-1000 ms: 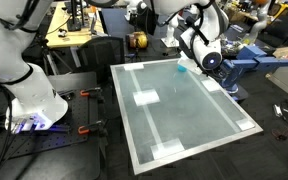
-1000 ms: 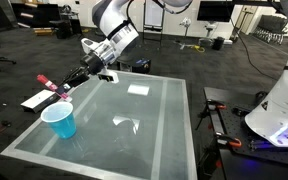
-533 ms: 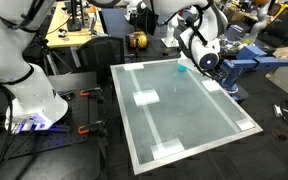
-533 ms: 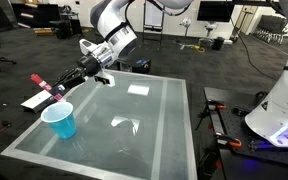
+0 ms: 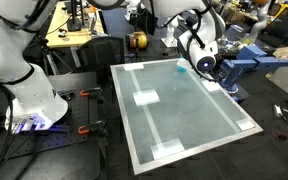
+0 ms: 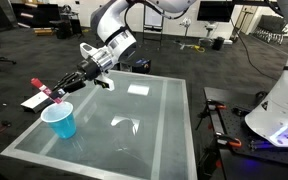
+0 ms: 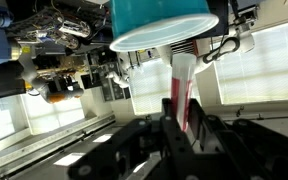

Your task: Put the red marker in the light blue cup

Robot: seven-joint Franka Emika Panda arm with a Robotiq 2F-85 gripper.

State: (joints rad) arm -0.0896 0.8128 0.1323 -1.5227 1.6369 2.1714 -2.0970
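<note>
My gripper should move down until the end of the red marker is in the light blue cup's opening [image 6: 57, 110] and then let go of the marker, because that opening is below my gripper.
The light blue cup [image 6: 60, 121] stands upright near a corner of the glass table [image 6: 154, 130]. My gripper [image 6: 68, 83] is shut on the red marker [image 6: 45, 91] and holds it in the air, just above and beside the cup's rim, whitish end toward the cup. In the wrist view the marker [image 7: 181, 88] sticks out from between my fingers [image 7: 180, 132] toward the cup's rim [image 7: 164, 30]. In an exterior view the gripper [image 5: 200, 63] hides most of the cup [image 5: 182, 69]; the marker is hidden there.
White reflections of ceiling lights mark the glass top [image 5: 145, 98]. A white sheet [image 6: 33, 101] lies at the table edge beside the cup. My white robot base [image 5: 29, 100] and red clamps [image 5: 84, 130] stand beside the table. A blue stand [image 5: 239, 68] is behind the gripper.
The gripper has shifted a little with the marker, and the marker's tip has dipped slightly toward the cup. The cup has not moved.
</note>
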